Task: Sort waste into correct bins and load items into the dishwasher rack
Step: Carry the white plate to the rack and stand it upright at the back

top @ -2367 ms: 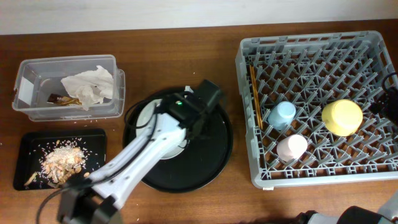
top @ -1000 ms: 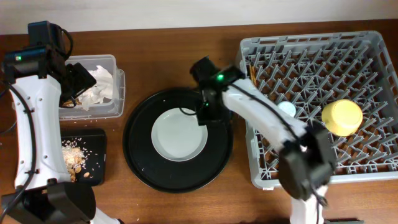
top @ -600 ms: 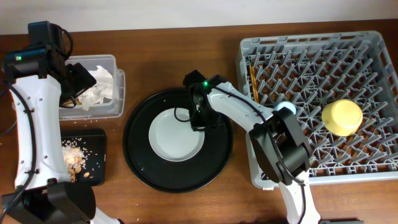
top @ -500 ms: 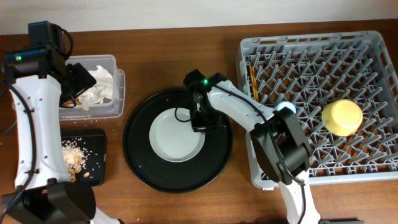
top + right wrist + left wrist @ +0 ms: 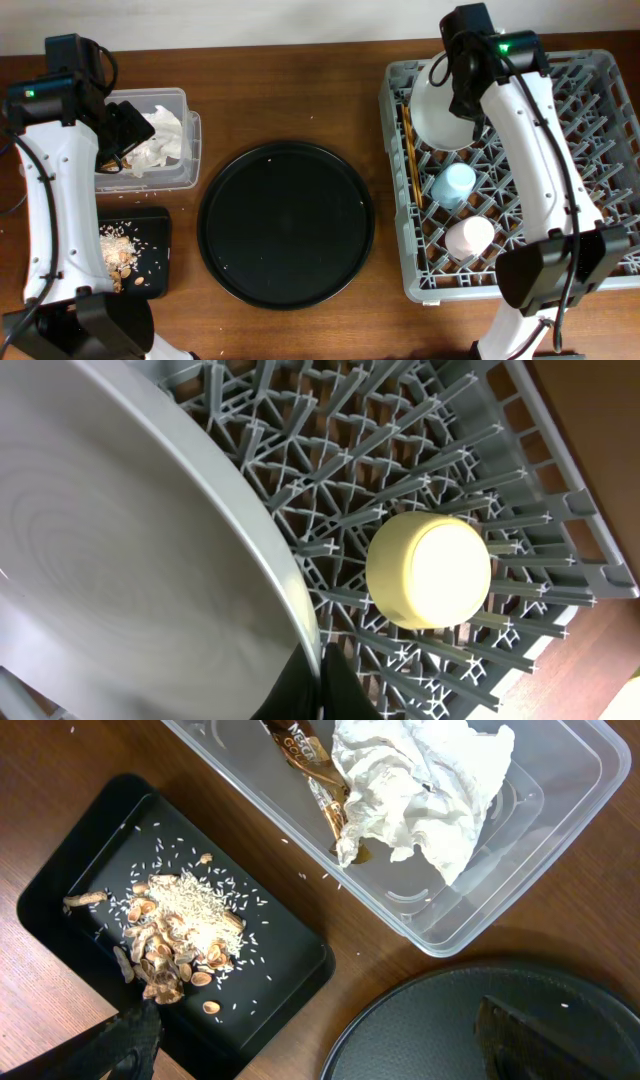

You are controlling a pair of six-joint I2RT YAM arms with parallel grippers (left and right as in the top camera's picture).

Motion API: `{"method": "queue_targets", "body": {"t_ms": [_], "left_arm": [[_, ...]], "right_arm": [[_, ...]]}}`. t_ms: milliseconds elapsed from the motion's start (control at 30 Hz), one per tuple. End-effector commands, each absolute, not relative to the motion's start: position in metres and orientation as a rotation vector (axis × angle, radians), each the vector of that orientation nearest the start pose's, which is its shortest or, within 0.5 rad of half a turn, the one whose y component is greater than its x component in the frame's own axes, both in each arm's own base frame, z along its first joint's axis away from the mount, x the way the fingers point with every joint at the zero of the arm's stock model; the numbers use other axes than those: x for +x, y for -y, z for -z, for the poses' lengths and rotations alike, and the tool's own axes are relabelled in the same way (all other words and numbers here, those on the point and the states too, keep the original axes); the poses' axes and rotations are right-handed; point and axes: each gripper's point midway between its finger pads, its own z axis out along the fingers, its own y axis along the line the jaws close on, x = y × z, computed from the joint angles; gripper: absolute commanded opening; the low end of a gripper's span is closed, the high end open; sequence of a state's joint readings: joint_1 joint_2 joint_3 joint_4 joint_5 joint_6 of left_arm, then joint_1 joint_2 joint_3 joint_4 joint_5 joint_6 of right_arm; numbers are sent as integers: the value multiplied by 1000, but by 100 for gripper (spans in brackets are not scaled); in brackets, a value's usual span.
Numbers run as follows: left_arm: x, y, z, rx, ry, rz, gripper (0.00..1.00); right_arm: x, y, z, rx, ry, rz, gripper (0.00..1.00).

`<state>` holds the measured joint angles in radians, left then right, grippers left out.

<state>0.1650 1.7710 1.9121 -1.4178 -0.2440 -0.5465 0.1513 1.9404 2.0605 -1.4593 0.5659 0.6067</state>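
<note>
My right gripper lowers to the left in the overhead view next and releases the plate, since the rack corner beyond the chopsticks lies below on that side.
My right gripper is shut on the rim of the pale plate, holding it on edge over the back left of the dishwasher rack. In the right wrist view the fingers pinch the plate, with the yellow bowl upside down in the rack. The blue cup, pink cup and chopsticks sit in the rack. My left gripper hangs open over the table by the clear tub, which holds the napkin and wrapper. Food scraps lie in the flat black tray.
A large round black tray with nothing on it lies between the bins and the rack, its edge showing in the left wrist view. The right arm stretches over the rack's right half and covers the bowl from above.
The right gripper closed on the plate on the round black tray, lifted it and carried it right to the rack's back left. The left arm has moved from the plate to the clear tub, and its gripper has opened.
</note>
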Motion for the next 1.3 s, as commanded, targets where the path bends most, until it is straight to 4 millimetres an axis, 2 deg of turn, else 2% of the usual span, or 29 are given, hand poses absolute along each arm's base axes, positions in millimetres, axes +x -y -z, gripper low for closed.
{"method": "queue_targets", "body": {"t_ms": [0,100,233,267,300,467,567,667,700,767,1033,1100,1167,1267], "left_arm": [[363,-104,-241,-1020,-2587,-263,99],[363,-104,-241,-1020,-2587,-263,99],[363,-104,-241,-1020,-2587,-263,99],[363,-104,-241,-1021,-2587,-263,99],[363,-104,-241,-1020,-2587,-263,99],[363,-104,-241,-1021,-2587,-263,99],[363,-104,-241,-1020,-2587,-263,99],[363,-104,-241,-1020,-2587,-263,99],[363,-104,-241,-1020,-2588,-264,99],[363,-104,-241,-1021,-2587,-263,99],[363,-104,-241,-1020,-2587,-263,99],[363,-104,-241,-1021,-2587,-263,99],[363,-104,-241,-1020,-2587,-263,99],[363,-104,-241,-1021,-2588,-264,99]], "right_arm": [[413,38,-223,784,-2517,665,4],[422,14,-204,715,-2541,648,4],[424,-21,-203,609,-2552,617,4],[424,-27,-202,586,-2556,614,8],[423,-31,-203,573,-2557,610,4],[425,-10,-218,569,-2454,773,4],[425,-5,-220,576,-2437,800,4],[423,-17,-207,609,-2522,668,4],[419,-18,-204,732,-2492,633,4],[418,-21,-201,856,-2456,579,4],[419,-4,-214,882,-2339,694,4],[421,-6,-202,911,-2335,687,4],[418,-11,-178,907,-2394,682,4],[416,-26,-177,852,-2426,663,6]]}}
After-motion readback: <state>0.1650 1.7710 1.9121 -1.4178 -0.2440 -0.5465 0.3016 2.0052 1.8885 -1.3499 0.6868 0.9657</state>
